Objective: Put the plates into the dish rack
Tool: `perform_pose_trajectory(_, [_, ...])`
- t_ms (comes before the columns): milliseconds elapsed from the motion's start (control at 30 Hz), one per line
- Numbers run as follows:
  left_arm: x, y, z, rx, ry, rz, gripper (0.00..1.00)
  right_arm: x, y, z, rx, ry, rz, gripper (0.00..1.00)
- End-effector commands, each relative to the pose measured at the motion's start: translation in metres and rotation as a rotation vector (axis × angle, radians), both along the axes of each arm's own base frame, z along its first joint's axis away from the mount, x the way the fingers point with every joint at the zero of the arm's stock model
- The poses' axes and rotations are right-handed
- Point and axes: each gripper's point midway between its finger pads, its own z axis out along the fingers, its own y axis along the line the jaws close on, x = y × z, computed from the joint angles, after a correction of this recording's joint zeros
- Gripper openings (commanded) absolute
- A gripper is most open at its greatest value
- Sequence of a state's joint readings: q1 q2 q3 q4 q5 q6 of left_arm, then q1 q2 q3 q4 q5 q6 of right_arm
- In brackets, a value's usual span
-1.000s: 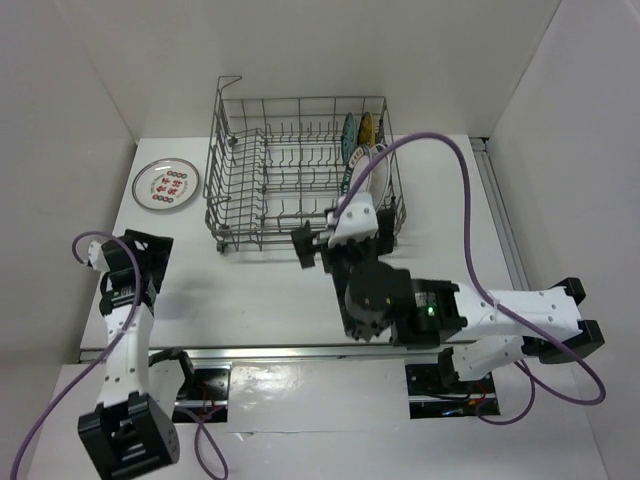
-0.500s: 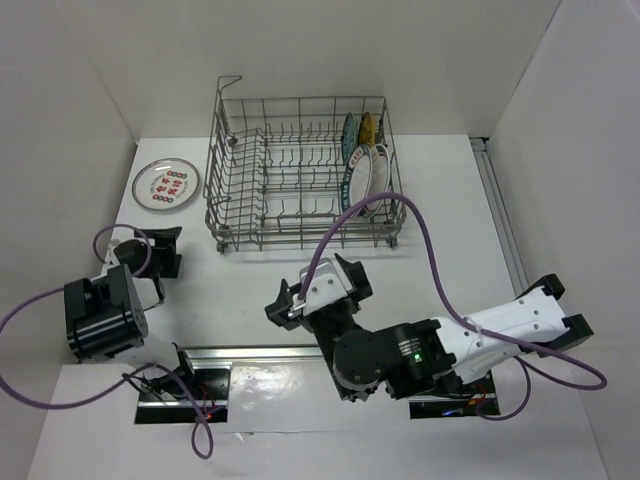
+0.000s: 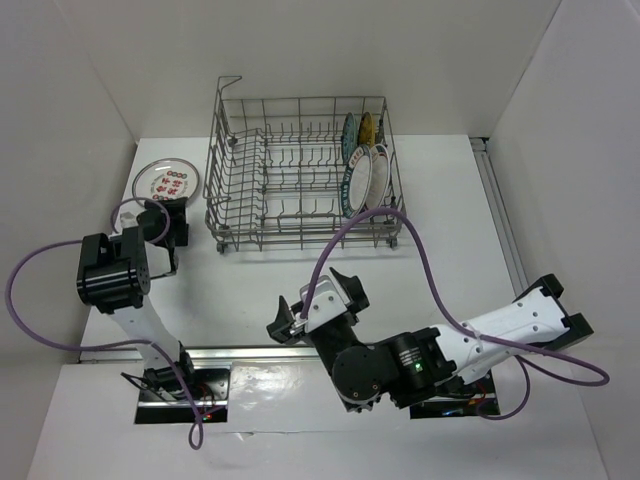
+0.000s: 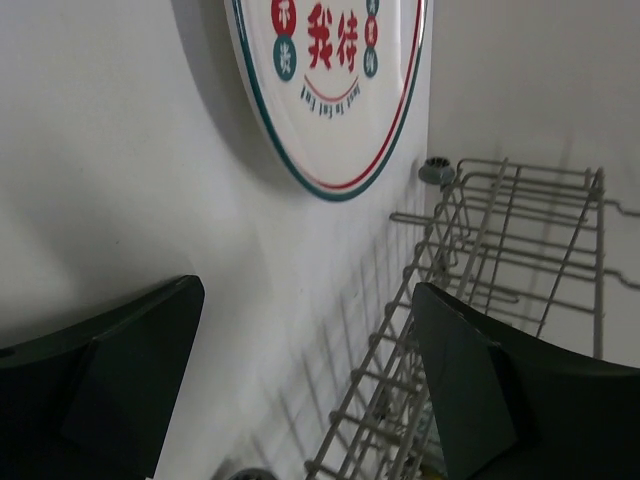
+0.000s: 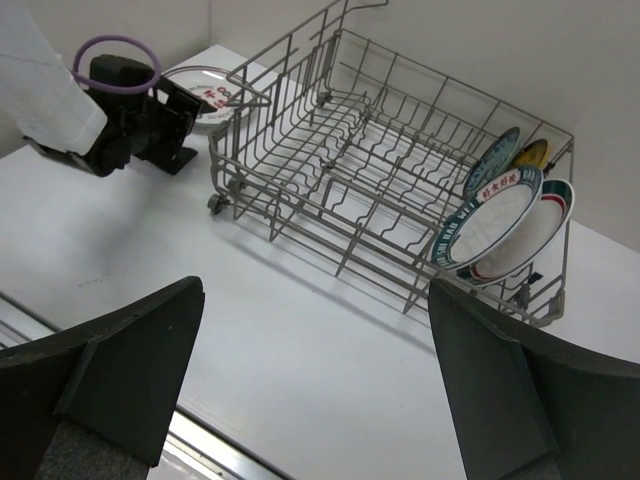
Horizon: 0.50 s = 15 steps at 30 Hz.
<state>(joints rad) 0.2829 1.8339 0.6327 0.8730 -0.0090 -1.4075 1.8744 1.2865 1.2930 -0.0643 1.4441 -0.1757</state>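
Observation:
My left gripper is open, and the near rim of the flat white plate is still beyond its fingers. It should slide outward next until its fingers are on both sides of the plate's rim, then close.
The grey wire dish rack [image 3: 290,175] stands at the back middle of the table. Four plates stand upright at its right end: small teal [image 3: 348,130], small yellow-brown [image 3: 366,127] and two white ones with green rims [image 3: 360,182]. Another white plate with a green rim and red marks [image 3: 166,185] lies flat on the table left of the rack. My left gripper [image 3: 167,210] is open and empty just in front of this plate [image 4: 330,90], its fingers [image 4: 110,370] apart from it. My right gripper [image 3: 312,300] is open and empty over bare table, well in front of the rack [image 5: 370,170].
White walls close in the table on the left, back and right. A metal rail [image 3: 250,352] runs along the near edge. Purple cables [image 3: 420,225] loop from both arms. The left arm [image 5: 120,135] sits beside the rack's left corner.
My right gripper has let go of a white plate in the rack and drawn back toward the near edge. My left arm has swung forward to the plate on the table.

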Motion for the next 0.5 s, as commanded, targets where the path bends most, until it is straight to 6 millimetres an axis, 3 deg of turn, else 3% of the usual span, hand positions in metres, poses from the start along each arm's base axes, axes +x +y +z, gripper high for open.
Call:
perform_pose_trajectory(0, [0.003,0.021,-0.015,-0.049,0.059,0.162,1.00,-0.002,-0.002,0.005,0.063,0.028,0.037,1.00])
perform_pose_trajectory(67, [0.015,0.021,-0.011,-0.043,0.068,0.184,1.00,-0.007,0.002,0.002,0.054,0.027,0.066,1.00])
perform_pose_trajectory(167, [0.012,0.026,-0.022,-0.045,0.131,0.239,1.00,-0.009,0.006,0.002,0.052,0.027,0.075,1.00])
perform_pose_trajectory(300, [0.023,0.025,-0.019,-0.048,0.158,0.279,0.99,-0.009,0.005,0.005,0.069,0.033,0.092,1.00])
perform_pose_trajectory(467, [0.026,0.029,-0.030,-0.071,0.224,0.314,0.98,-0.008,0.003,0.001,0.076,0.033,0.105,1.00])
